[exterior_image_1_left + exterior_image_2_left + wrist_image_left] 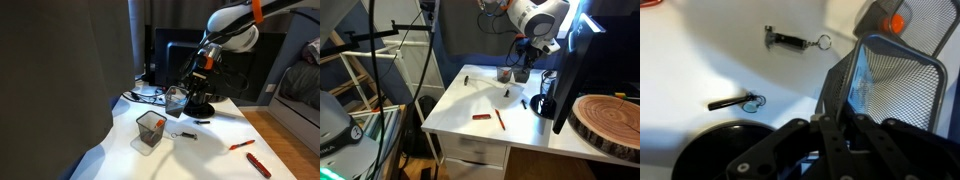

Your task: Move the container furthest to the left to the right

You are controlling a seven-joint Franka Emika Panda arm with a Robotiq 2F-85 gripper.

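Note:
My gripper moves down toward the second mesh cup (pixel 150 130) next and releases the pen cup beside it, since the bare tabletop there lies open below my gripper.
The dark wire-mesh pen cup (pixel 898 88) fills the right of the wrist view. My gripper (pixel 837 112) is shut on its near wall, one finger inside and one outside. In both exterior views the gripper (pixel 190 88) (pixel 523 66) holds this cup (pixel 176 99) (pixel 523 76) just beside the monitor's round stand (pixel 200 108). The cup hangs tilted above the table. A second mesh cup (pixel 150 130) (pixel 505 73) (pixel 908 22) with something orange in it stands apart on the white table (pixel 215 150).
Two small black items with key rings (pixel 790 40) (pixel 736 102) lie on the table near the cups. A red pen and a red pocket knife lie towards the table's edge. A black monitor (pixel 570 70) stands behind, and a round wooden slab (pixel 610 118) lies beside it.

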